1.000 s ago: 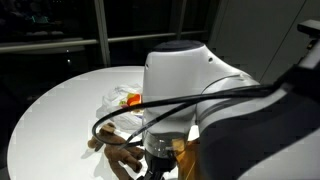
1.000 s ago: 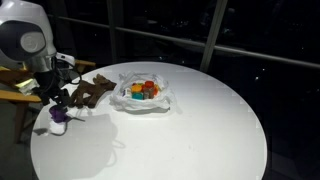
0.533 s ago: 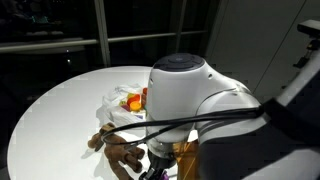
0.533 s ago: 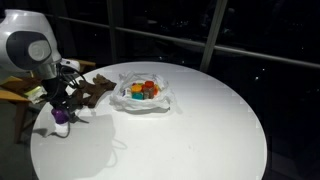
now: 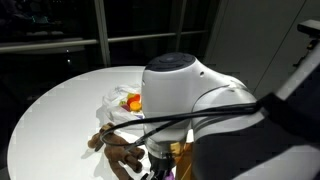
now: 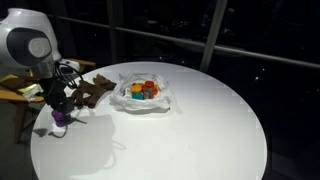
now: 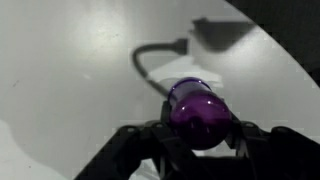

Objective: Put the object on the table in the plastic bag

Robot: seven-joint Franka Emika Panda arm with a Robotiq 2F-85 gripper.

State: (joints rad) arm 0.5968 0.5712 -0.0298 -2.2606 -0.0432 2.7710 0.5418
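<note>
My gripper is holding the purple object and will next move up and past the brown plush toy and over the open plastic bag to release it, because the bag's opening faces up.
A small purple rounded object (image 7: 200,108) stands on the white table (image 6: 190,130) near its edge. My gripper (image 7: 202,130) is down over it, and its dark fingers press against both sides of the object. In an exterior view the gripper (image 6: 58,107) sits on top of the purple object (image 6: 58,118). The translucent plastic bag (image 6: 160,101) lies open further in on the table with colourful items inside. In the other exterior view the bag (image 5: 112,97) lies beyond the arm, which partly hides the gripper.
A brown plush toy (image 6: 93,90) lies between the gripper and the bag, and shows below the arm as well (image 5: 118,150). A wooden chair (image 6: 14,93) stands just off the table edge by the arm. Dark windows (image 6: 250,35) run behind the table.
The jaws have closed in from wide open onto the purple object. The arm has shifted slightly; the bag and the plush toy have not moved.
</note>
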